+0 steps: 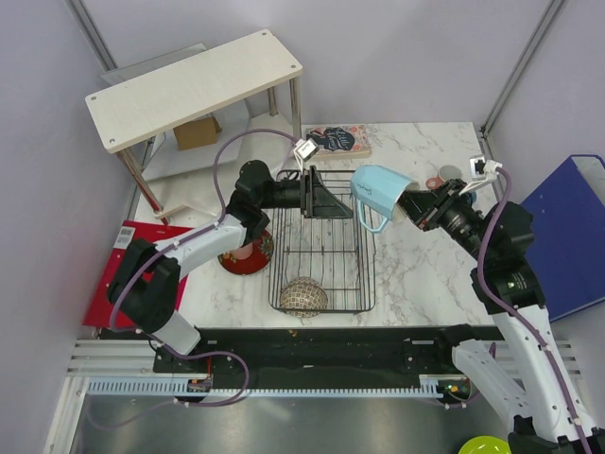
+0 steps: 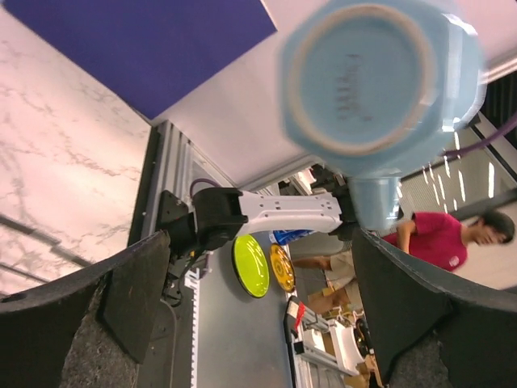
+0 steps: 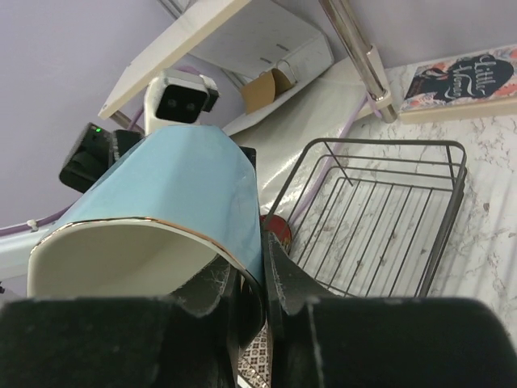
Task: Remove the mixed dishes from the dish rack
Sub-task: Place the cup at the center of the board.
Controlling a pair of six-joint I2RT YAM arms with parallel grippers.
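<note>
The bare marble beside the rack is clear. My right gripper will next tip downward, lower the tilted light blue mug there base-first and let go of it.
My right gripper is shut on the rim of a light blue mug, held tilted in the air over the far right corner of the black wire dish rack. In the right wrist view one finger is inside the mug and one outside, at the gripper. My left gripper is open and empty at the rack's far end, facing the mug's base. A speckled bowl lies in the rack's near end. A dark red plate sits left of the rack. A salmon-pink mug stands behind the right gripper.
A white wooden shelf stands at the back left with a cardboard box under it. A book lies at the back. A red flat item is at the left edge, a blue folder off the right edge.
</note>
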